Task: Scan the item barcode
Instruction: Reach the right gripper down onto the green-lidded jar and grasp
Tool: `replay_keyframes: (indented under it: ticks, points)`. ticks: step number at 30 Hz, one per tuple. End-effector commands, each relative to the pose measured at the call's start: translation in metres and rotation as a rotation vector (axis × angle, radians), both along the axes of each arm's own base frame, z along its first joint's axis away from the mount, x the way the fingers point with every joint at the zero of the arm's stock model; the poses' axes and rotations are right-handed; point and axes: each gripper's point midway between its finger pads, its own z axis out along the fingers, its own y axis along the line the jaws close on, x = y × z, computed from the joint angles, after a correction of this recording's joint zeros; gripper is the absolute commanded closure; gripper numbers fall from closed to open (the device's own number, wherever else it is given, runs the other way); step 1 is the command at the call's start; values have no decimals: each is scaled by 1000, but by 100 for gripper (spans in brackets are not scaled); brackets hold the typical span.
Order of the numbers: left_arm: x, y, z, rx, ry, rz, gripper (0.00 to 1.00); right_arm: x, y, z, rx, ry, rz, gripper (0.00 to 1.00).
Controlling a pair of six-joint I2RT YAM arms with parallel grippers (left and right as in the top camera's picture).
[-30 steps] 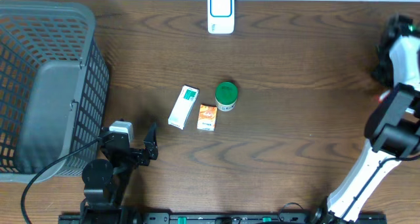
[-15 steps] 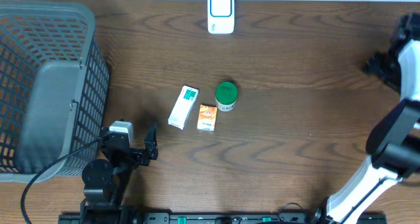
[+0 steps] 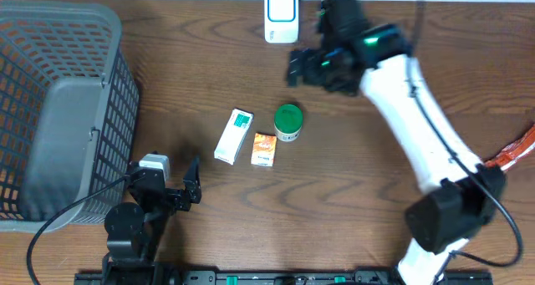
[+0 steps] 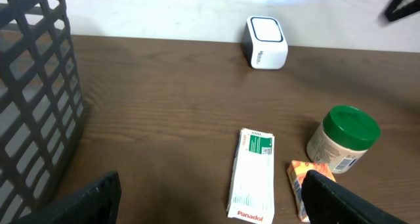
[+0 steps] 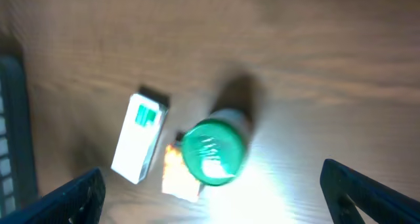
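Observation:
The robot's right gripper should next move down and back, with its open fingers on both sides of the jar's green lid (image 3: 288, 116) (image 5: 213, 152), because the jar stands below that gripper and closer to the robot's base.
Three items lie mid-table: a white and green Panadol box (image 3: 233, 135) (image 4: 252, 175), a small orange box (image 3: 264, 150) (image 4: 303, 192) and a green-lidded jar (image 3: 288, 122) (image 4: 342, 139). A white and blue scanner (image 3: 282, 14) (image 4: 266, 43) stands at the back edge. My right gripper (image 3: 316, 70) hovers open just behind and right of the jar, holding nothing. In the blurred right wrist view the jar (image 5: 211, 152), the Panadol box (image 5: 139, 138) and the orange box (image 5: 178, 175) show under the right gripper (image 5: 216, 198). My left gripper (image 3: 194, 180) (image 4: 213, 204) rests open near the front left, short of the boxes.
A large grey mesh basket (image 3: 58, 109) (image 4: 33, 99) fills the left side of the table. A red-orange packet lies at the right edge. The right arm's white links (image 3: 418, 126) cross the table's right half.
The right arm has swung from the far right edge in over the back middle of the table, and its jaws have opened. The left arm and the items are unmoved.

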Motion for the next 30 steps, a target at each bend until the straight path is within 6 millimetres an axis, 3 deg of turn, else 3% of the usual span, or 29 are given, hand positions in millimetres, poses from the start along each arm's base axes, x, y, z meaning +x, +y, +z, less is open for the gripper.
replay_keyframes:
  ticks: [1, 4, 7, 10, 16, 24, 30]
  points:
    - [-1, -1, 0, -5, -1, -9, 13, -10, 28, -29, -32, 57, -48, 1]
    - [-1, -1, 0, -5, -1, -9, 13, -17, 42, -59, -69, 118, -62, 1]
    - [-1, -1, 0, -5, -1, -9, 13, -16, 37, -85, -140, 153, -108, 1]
    - [-1, -1, 0, -5, -1, -9, 13, -16, 36, -97, -157, 172, -117, 2]
    - [-1, -1, 0, -5, 0, -9, 13, -10, 26, -97, -214, 136, -138, 2]
    - [-1, -1, 0, -5, -1, -9, 13, -14, 24, -99, -233, 147, -107, 1]
    - [-1, -1, 0, -5, -1, -9, 13, -23, 11, -105, -272, 191, -93, 1]
